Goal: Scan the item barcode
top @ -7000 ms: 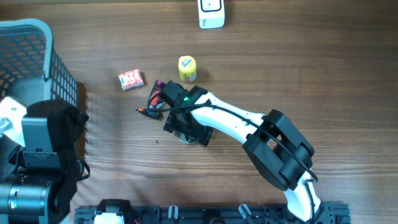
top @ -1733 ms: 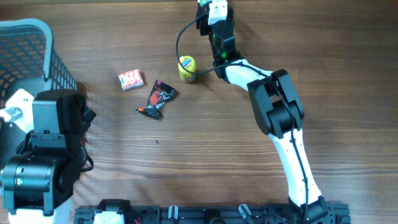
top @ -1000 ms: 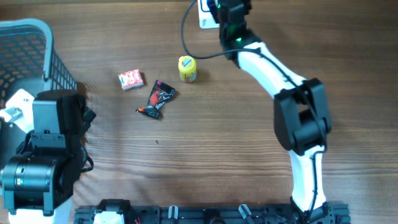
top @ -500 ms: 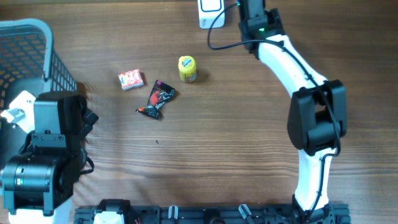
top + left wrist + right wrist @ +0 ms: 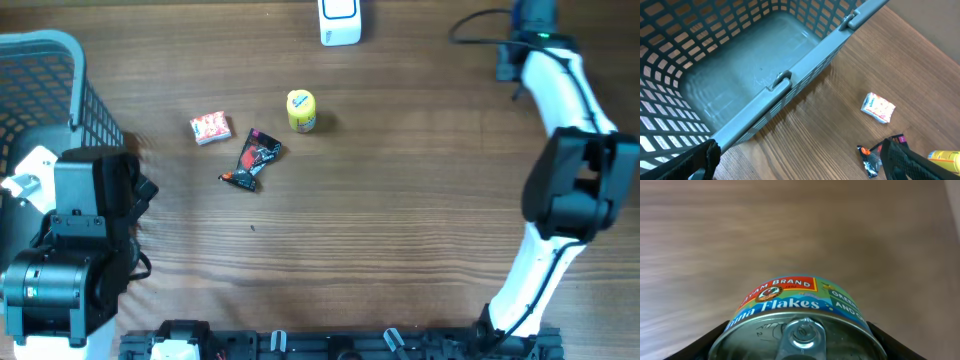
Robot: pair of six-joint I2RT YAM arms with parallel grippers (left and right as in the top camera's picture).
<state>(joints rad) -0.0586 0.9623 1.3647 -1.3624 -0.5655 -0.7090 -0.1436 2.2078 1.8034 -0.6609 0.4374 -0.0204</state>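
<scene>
I will next move my right gripper back toward my base, lower the tin onto the bare tabletop and let go, because there is clear wood below it and back that way.
A tin of tuna flakes (image 5: 797, 325) with a ring-pull lid fills the lower part of the right wrist view, and my right gripper (image 5: 797, 342) is shut on its sides. From overhead that gripper (image 5: 530, 14) is at the far right back edge of the table, well to the right of the white scanner (image 5: 340, 22). My left gripper (image 5: 800, 162) hangs open and empty beside the grey basket (image 5: 740, 75), with its arm at the left front (image 5: 90, 230).
On the wood lie a yellow bottle (image 5: 301, 110), a red-and-white packet (image 5: 210, 128) and a black-and-red wrapper (image 5: 255, 158). The mesh basket (image 5: 40, 60) takes up the left back corner. A black cable trails from the right wrist.
Over the last second my right arm has swung right along the back edge, from beside the scanner to the far right corner, with the tin in its grip. The left arm is still.
</scene>
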